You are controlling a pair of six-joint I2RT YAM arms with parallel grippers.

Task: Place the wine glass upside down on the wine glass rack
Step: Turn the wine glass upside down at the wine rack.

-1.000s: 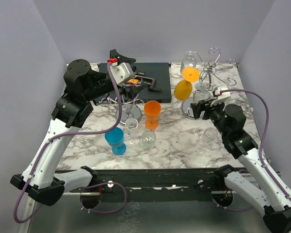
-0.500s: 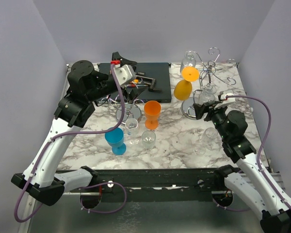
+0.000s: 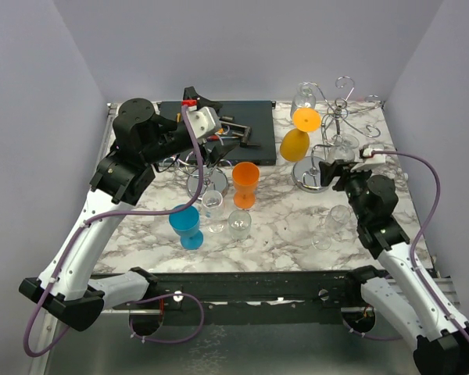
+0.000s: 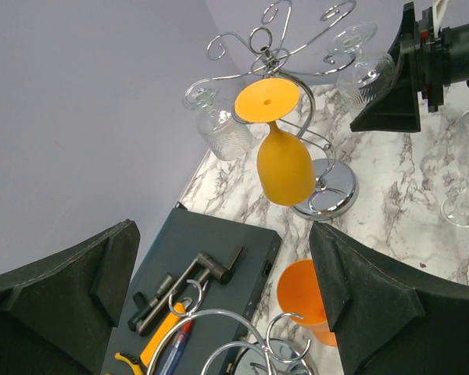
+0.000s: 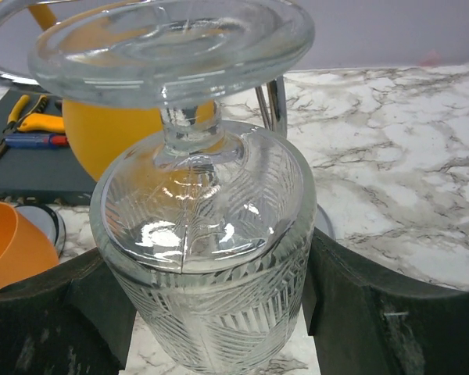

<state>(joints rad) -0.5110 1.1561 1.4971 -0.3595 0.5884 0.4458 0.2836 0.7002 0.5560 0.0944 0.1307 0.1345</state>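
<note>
The robot's right gripper next needs to bring the glass's foot up and then down onto the rack's empty near curl and let it go, since the foot and the curls are level.
A clear, cut-pattern wine glass (image 5: 207, 258) hangs upside down, foot upward, between the black fingers (image 5: 375, 312) of my right gripper (image 3: 330, 169), which is shut on its bowl. The left wrist view shows the same glass (image 4: 365, 76) beside the chrome wine glass rack (image 3: 338, 109). Its foot is level with the rack's curled arms. On that rack hang a yellow-orange glass (image 3: 295, 144) and a clear glass (image 3: 303, 98), both upside down. My left gripper (image 3: 207, 119) hovers open and empty above a second chrome rack (image 3: 203, 166).
A dark toolbox tray (image 3: 242, 117) with hand tools lies at the back. An orange cup (image 3: 246, 183), a blue glass (image 3: 186, 226) and clear glasses (image 3: 239, 225) stand mid-table. One more clear glass stands near my right arm. The rack's round base (image 3: 306, 175) is close to my right gripper.
My right arm has swung slightly right and back, carrying the clear glass closer to the rack's arms. The left wrist has moved down a little.
</note>
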